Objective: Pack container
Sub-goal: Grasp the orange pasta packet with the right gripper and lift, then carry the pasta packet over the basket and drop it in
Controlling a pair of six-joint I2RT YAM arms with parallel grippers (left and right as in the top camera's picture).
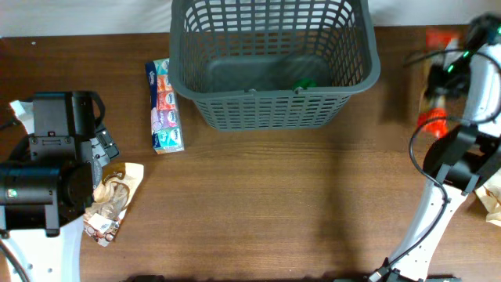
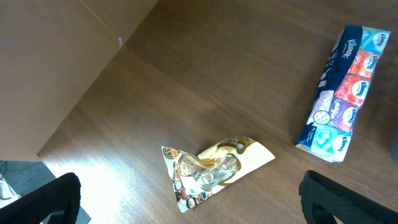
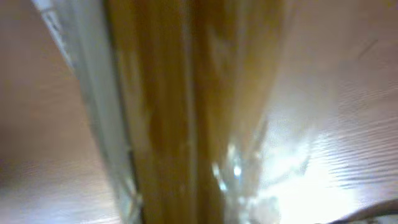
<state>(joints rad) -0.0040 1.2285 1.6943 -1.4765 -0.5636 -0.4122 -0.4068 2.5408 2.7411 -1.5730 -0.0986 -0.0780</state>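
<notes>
My right gripper lifts over the basket's rim next, then lowers and releases the spaghetti onto the basket's bottom, since only a green item lies there.
The container, a dark grey slotted basket (image 1: 270,92), stands at the back centre with a small green item (image 1: 304,84) on its floor. A long clear packet of spaghetti with orange-red ends (image 1: 433,119) lies at the far right. My right gripper (image 1: 446,74) is down on its middle. In the right wrist view the packet (image 3: 186,112) fills the frame, blurred, and no fingers show at the corners, so the jaws look closed on it. My left gripper (image 2: 196,208) hangs open above a gold and white snack packet (image 2: 214,168), touching nothing.
A blue multipack of tissues (image 1: 166,106) lies just left of the basket, also in the left wrist view (image 2: 341,93). The snack packet (image 1: 113,200) sits by the left arm. A crumpled beige packet (image 1: 491,200) lies at the right edge.
</notes>
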